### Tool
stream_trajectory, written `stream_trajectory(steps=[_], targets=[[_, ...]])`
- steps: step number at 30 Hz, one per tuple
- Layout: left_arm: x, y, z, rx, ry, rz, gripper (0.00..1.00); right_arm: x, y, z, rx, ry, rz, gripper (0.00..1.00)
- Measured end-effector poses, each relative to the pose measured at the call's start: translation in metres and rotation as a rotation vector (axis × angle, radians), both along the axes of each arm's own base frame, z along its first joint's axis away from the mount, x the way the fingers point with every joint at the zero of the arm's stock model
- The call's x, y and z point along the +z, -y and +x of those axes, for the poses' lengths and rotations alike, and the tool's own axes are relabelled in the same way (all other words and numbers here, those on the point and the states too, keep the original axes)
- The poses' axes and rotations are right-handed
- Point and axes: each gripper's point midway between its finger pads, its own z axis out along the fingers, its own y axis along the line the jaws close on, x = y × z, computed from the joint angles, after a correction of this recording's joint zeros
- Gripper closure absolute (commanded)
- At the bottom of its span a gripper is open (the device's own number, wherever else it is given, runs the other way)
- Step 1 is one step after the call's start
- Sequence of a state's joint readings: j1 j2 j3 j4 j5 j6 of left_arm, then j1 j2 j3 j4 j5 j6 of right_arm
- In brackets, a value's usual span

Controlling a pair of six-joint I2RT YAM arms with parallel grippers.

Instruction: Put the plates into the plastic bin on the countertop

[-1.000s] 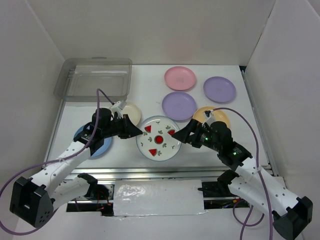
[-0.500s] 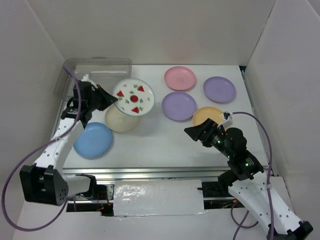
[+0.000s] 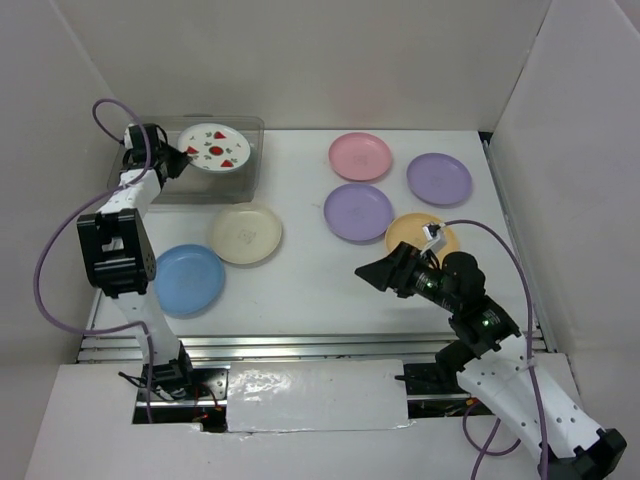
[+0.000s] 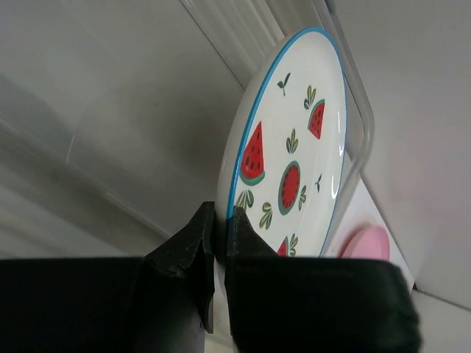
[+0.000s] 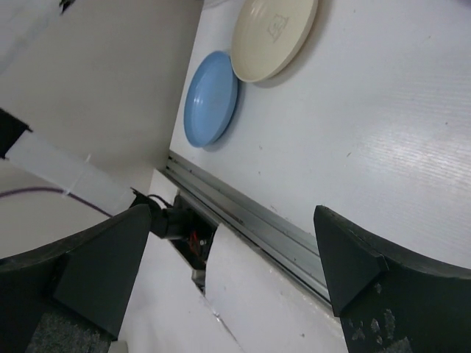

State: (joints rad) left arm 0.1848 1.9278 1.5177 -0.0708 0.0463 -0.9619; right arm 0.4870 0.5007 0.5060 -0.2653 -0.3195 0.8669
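The clear plastic bin's bottom is below my left gripper, so next I need to lower that gripper with the watermelon-print plate [image 3: 214, 147] toward the bin's bottom and release the plate's rim.
My left gripper [image 3: 184, 158] is shut on the rim of the watermelon-print plate [image 3: 214, 147], holding it over the clear plastic bin [image 3: 150, 185] at the back left; the left wrist view shows the plate [image 4: 291, 158] clamped at its edge by my fingers [image 4: 246, 243] above the bin's wall [image 4: 360, 147]. My right gripper [image 3: 368, 272] is open and empty above the white countertop [image 3: 310, 280]. Cream [image 3: 246, 233] and light blue [image 3: 186, 279] plates lie left of centre; they also show in the right wrist view, cream [image 5: 274, 33] and blue [image 5: 212, 99]. Pink [image 3: 360, 156], two purple [image 3: 358, 211] [image 3: 439, 178] and orange-yellow [image 3: 418, 230] plates lie right.
White walls enclose the table on three sides. A metal rail [image 3: 300, 347] runs along the front edge, also seen in the right wrist view [image 5: 250, 220]. The pink plate peeks into the left wrist view [image 4: 368, 243].
My left gripper carried the watermelon plate from the table centre back-left to over the bin. My right gripper let go of the plate, drew back right and stayed open.
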Motion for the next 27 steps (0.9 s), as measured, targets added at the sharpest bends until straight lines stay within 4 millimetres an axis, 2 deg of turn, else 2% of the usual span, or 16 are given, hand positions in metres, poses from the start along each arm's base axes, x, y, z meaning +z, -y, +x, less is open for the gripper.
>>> stream_trajectory(steps=[4,7,10,13,14,16,17,23,25,27], targets=[[-0.017,-0.016,0.034,0.027,-0.015,-0.018,1.0,-0.005,-0.012,-0.004,0.062,-0.014,-0.009,0.0],[-0.032,-0.021,0.057,0.04,-0.029,-0.034,1.0,-0.005,-0.017,-0.008,0.093,-0.01,-0.012,0.0],[-0.052,-0.021,0.059,0.056,-0.068,-0.058,0.79,-0.002,-0.019,-0.01,0.104,0.004,-0.012,0.0],[-0.066,-0.018,0.052,0.06,-0.119,-0.073,0.69,0.005,-0.02,-0.009,0.108,0.02,-0.01,0.0],[-0.067,-0.016,0.052,0.059,-0.123,-0.086,0.57,0.008,-0.021,-0.009,0.109,0.026,-0.007,0.0],[-0.065,-0.014,0.054,0.059,-0.112,-0.097,0.45,0.01,-0.022,-0.01,0.112,0.033,-0.004,0.0],[-0.063,-0.013,0.055,0.054,-0.103,-0.098,0.01,0.01,-0.023,-0.01,0.113,0.032,-0.005,0.0],[-0.057,-0.009,0.055,0.049,-0.105,-0.09,0.01,0.014,-0.03,-0.013,0.134,0.038,-0.007,0.0],[-0.047,-0.01,0.054,0.058,-0.11,-0.077,0.01,0.016,-0.032,-0.015,0.141,0.043,-0.006,0.0],[-0.027,-0.011,0.052,0.065,-0.098,-0.047,0.01,0.016,-0.035,-0.016,0.145,0.044,-0.01,0.0]])
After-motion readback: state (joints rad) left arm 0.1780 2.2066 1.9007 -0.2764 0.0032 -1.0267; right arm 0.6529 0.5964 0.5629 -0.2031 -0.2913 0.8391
